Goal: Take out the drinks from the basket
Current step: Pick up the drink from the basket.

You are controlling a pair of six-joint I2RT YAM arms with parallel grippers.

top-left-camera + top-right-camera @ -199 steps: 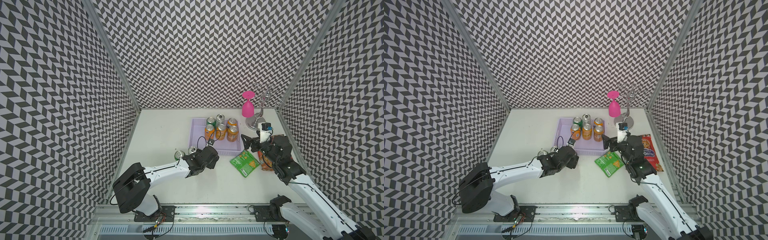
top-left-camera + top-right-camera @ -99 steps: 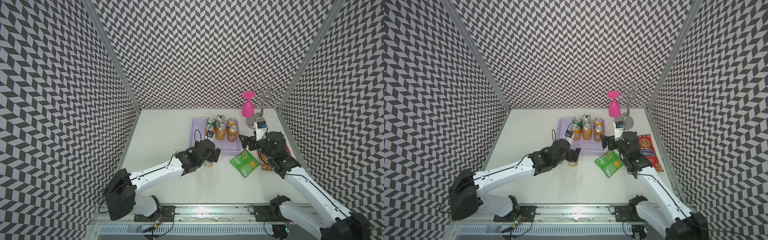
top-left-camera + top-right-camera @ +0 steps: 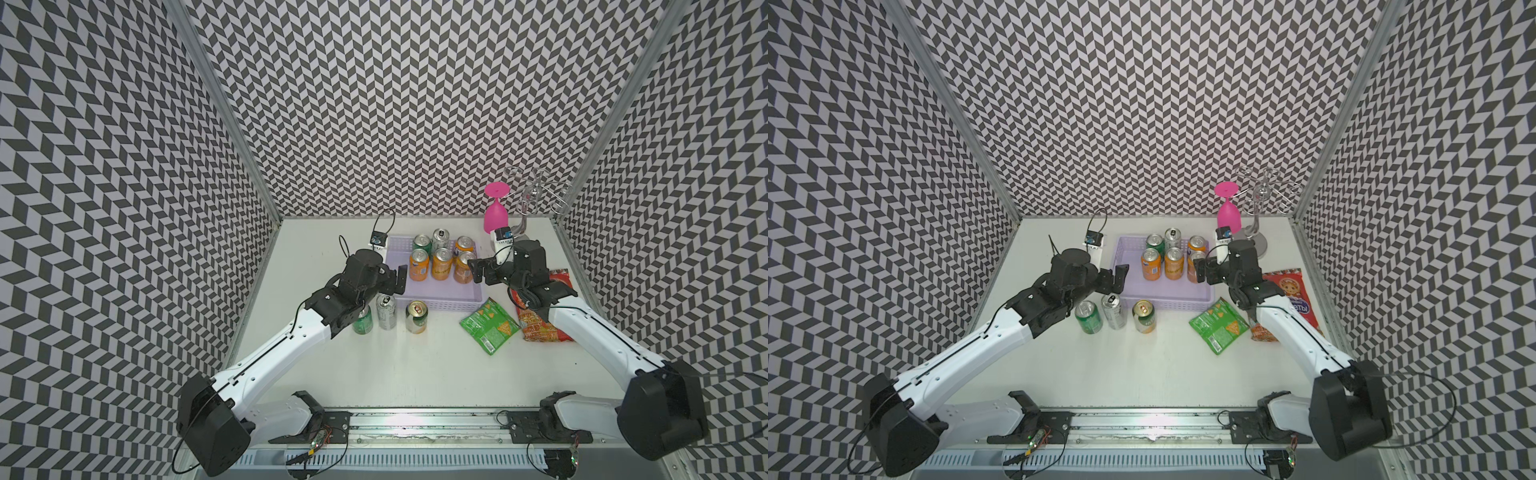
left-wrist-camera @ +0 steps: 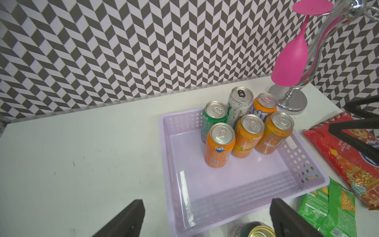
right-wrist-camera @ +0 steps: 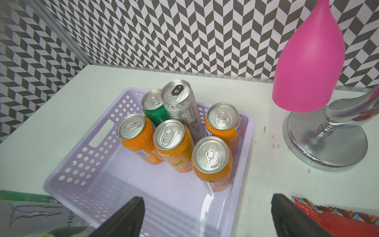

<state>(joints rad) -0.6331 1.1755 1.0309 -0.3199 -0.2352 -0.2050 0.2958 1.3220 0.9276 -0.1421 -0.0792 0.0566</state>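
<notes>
I need to lower my right gripper to the front orange can by the basket's goblet-side rim, outward over the can's silver top [image 3: 464,257] [image 5: 212,155], and close, as bare basket bottom lies before the can.
The lilac basket [image 3: 440,296] [image 3: 1167,293] holds several upright drinks at its far end: orange cans, a green can [image 4: 213,117] and a taller silver can [image 5: 182,102]. Three more drinks stand on the table in front of the basket: a green can [image 3: 362,321], a silver can [image 3: 385,312] and a gold can [image 3: 416,318]. My left gripper [image 3: 397,284] [image 4: 206,203] is open and empty, over the basket's near left corner. My right gripper [image 3: 477,272] [image 5: 206,200] is open and empty over the basket's right rim, just short of an orange can [image 5: 212,164].
A pink goblet [image 3: 495,212] hangs upside down on a chrome rack [image 3: 524,224] at the back right. A green snack bag [image 3: 490,328] and a red snack bag [image 3: 542,330] lie right of the basket, under my right arm. Patterned walls close in three sides.
My left gripper opened, left the gold can standing in front of the basket, and drew back over the basket's left corner. My right gripper moved in over the basket's right rim.
</notes>
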